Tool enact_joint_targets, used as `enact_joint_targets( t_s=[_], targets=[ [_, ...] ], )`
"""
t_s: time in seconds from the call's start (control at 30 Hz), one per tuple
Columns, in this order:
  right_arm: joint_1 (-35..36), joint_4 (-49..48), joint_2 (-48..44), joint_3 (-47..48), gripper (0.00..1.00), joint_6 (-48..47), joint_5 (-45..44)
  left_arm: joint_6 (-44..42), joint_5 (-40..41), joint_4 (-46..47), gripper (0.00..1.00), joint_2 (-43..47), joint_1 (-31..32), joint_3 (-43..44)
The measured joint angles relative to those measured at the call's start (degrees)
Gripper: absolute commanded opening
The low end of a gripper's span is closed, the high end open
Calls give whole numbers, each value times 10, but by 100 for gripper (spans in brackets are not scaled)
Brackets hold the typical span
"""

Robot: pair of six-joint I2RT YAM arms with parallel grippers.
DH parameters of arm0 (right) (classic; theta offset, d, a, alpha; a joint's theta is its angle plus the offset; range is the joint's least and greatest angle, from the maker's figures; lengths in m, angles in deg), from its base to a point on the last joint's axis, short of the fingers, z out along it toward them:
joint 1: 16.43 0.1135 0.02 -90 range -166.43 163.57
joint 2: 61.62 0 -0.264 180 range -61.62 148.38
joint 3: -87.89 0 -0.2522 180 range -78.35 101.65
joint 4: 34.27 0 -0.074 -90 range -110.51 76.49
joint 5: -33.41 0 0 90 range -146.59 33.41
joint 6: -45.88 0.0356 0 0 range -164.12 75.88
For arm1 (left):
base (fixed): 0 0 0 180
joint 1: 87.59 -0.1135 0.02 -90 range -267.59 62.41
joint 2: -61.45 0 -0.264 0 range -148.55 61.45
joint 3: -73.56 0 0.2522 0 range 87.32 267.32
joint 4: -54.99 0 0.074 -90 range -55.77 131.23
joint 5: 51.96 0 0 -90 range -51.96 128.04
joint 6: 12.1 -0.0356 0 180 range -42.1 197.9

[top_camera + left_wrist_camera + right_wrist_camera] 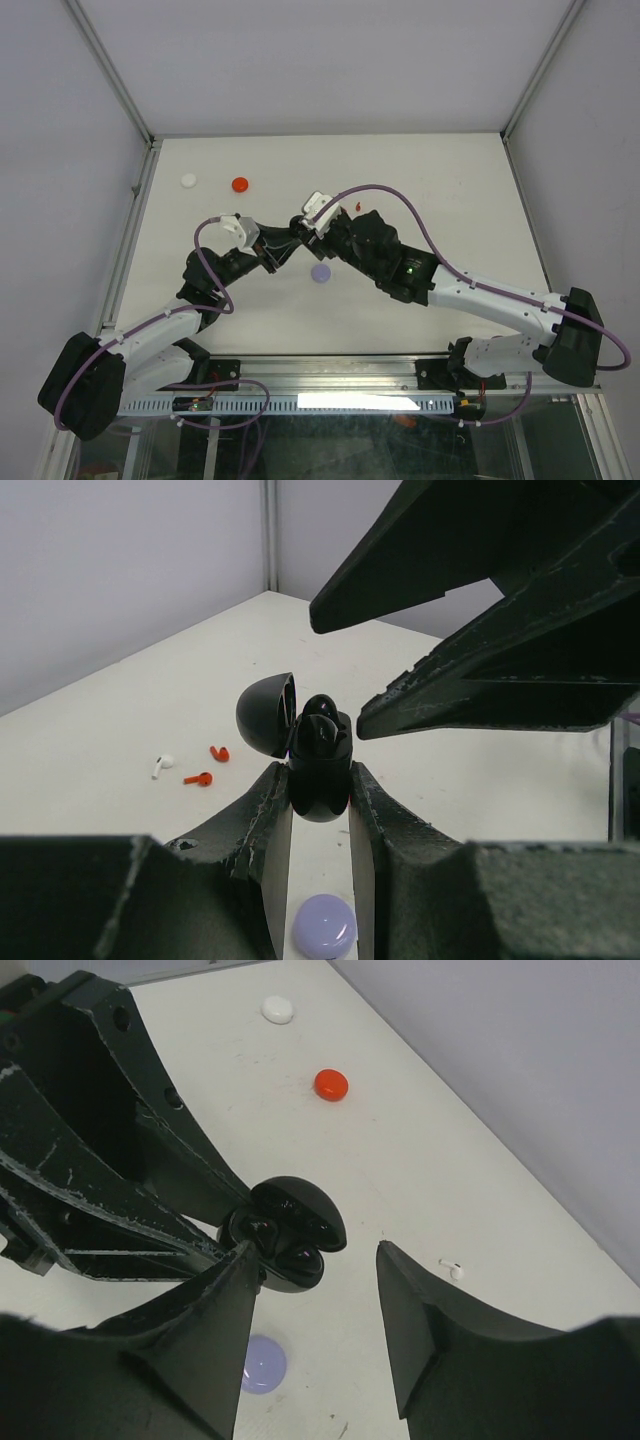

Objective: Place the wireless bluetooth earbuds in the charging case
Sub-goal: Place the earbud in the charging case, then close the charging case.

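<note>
My left gripper brings the black case down onto the bare tabletop [301, 273] beside the lavender case next to release it, since both black earbuds sit in its wells.
My left gripper [320, 782] is shut on the base of a black charging case [320, 790], held above the table with its lid [265, 715] swung open. Two black earbuds [262, 1232] sit in its wells. My right gripper [314, 1250] is open right beside the case [292, 1260]; one finger is next to the case rim and the other stands well apart. In the top view both grippers meet mid-table, left [288, 246] and right [306, 230]. Two red earbuds [198, 778] and a white earbud [162, 765] lie loose on the table.
A lavender round case [320, 272] lies shut on the table under the grippers. A red case [239, 184] and a white case [188, 181] sit at the back left. Walls enclose the table [450, 200] on three sides.
</note>
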State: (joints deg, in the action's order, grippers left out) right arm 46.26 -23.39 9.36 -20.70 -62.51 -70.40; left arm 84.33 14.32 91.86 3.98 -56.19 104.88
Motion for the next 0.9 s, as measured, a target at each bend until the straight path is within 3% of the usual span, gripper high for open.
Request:
enact_joint_targets(
  t_s=[0.27,0.5,0.9],
  targets=[
    [-1,3,16,14,55,12,-2,-7,-17,0,0,-3,0,0],
    [-25,42,9,36,65,28,32,-14,-23,0,0,-3,0,0],
    [-172,141,-19,74,79,85,330,-22,-84,5,0,-5,0,1]
  ],
)
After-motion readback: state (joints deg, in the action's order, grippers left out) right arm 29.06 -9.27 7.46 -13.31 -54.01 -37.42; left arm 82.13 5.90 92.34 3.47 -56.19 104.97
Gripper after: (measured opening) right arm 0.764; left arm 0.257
